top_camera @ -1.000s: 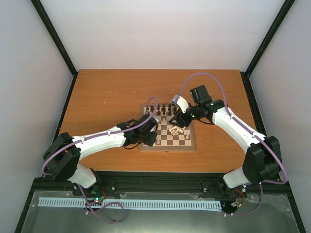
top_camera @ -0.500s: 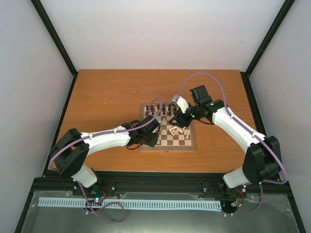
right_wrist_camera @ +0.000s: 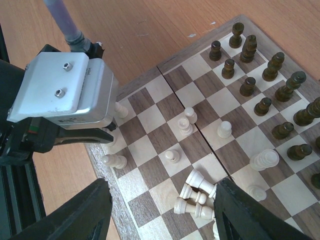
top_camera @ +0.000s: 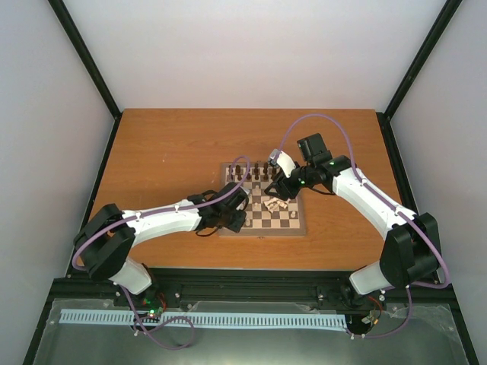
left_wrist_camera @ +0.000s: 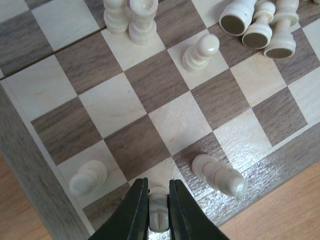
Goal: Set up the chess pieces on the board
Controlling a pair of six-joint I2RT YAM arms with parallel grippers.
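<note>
The thick cream piece (right_wrist_camera: pixel 264 159) near the dark pawns is standing upright and clear, so the robot's right gripper will next move outward and down past the toppled pile onto it.
The board (top_camera: pixel 262 230) lies mid-table, also in the left wrist view (left_wrist_camera: pixel 30 190) and the right wrist view (right_wrist_camera: pixel 107 187). My left gripper (left_wrist_camera: pixel 159 200) is shut on a cream piece (left_wrist_camera: pixel 159 215) over the board's near-left edge squares; it also shows in the top view (top_camera: pixel 234 217). A cream pawn (left_wrist_camera: pixel 89 176) and an upright cream piece (left_wrist_camera: pixel 217 174) flank it. Several cream pieces lie toppled in a pile (right_wrist_camera: pixel 197 192). Dark pieces (right_wrist_camera: pixel 260 75) stand in the far rows. My right gripper (right_wrist_camera: pixel 160 210) is open and empty above the pile.
More cream pieces stand scattered mid-board: a pawn (right_wrist_camera: pixel 172 156), a close pair (right_wrist_camera: pixel 187 120) and another pawn (right_wrist_camera: pixel 225 130). The left arm's wrist housing (right_wrist_camera: pixel 65 90) hangs over the board's left edge. Orange tabletop (top_camera: pixel 167 152) surrounds the board.
My left arm has lowered a little, its elbow moving, with the cream piece still held. The right arm has not moved.
</note>
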